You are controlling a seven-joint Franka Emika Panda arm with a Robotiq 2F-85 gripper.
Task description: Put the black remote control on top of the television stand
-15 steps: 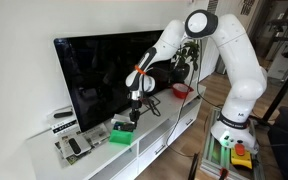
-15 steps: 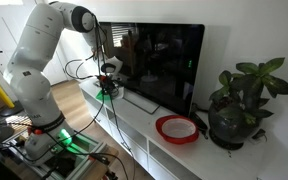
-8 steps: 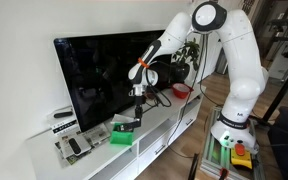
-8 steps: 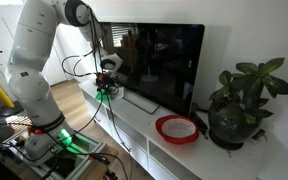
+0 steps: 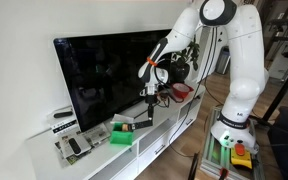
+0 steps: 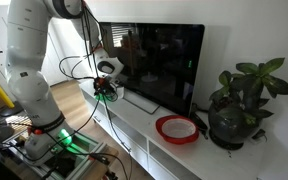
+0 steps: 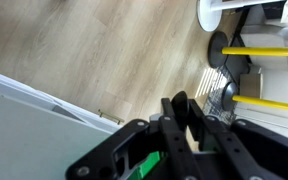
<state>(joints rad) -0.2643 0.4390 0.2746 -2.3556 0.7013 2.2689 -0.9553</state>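
Note:
My gripper moves toward the red bowl next, lowers, and releases the remote onto the white top short of the bowl (image 5: 167, 114), where the stand is clear.
My gripper (image 5: 149, 99) hangs over the long white television stand (image 5: 170, 122), in front of the TV's lower edge and to the right of the small green box (image 5: 120, 135). In the wrist view the jaws (image 7: 188, 110) are shut on a slim black remote control (image 7: 181, 102), whose rounded end sticks out between the fingers. In an exterior view the gripper (image 6: 105, 83) shows above the far end of the stand (image 6: 149, 140), with the green box (image 6: 106, 92) just behind it. The remote itself shows in one exterior view, sticking out from the fingers toward the green box, but is hidden in the other.
A big black TV (image 5: 104, 75) stands on the cabinet. A packaged remote (image 5: 72, 146) lies left of the green box. A red bowl (image 6: 177, 128) and a potted plant (image 6: 238, 100) stand at the other end. Cables hang beside the TV. Wooden floor lies below the stand's front edge.
My gripper has moved away from the green box, sideways along the TV's front and slightly up, still shut. The arm has swung with it.

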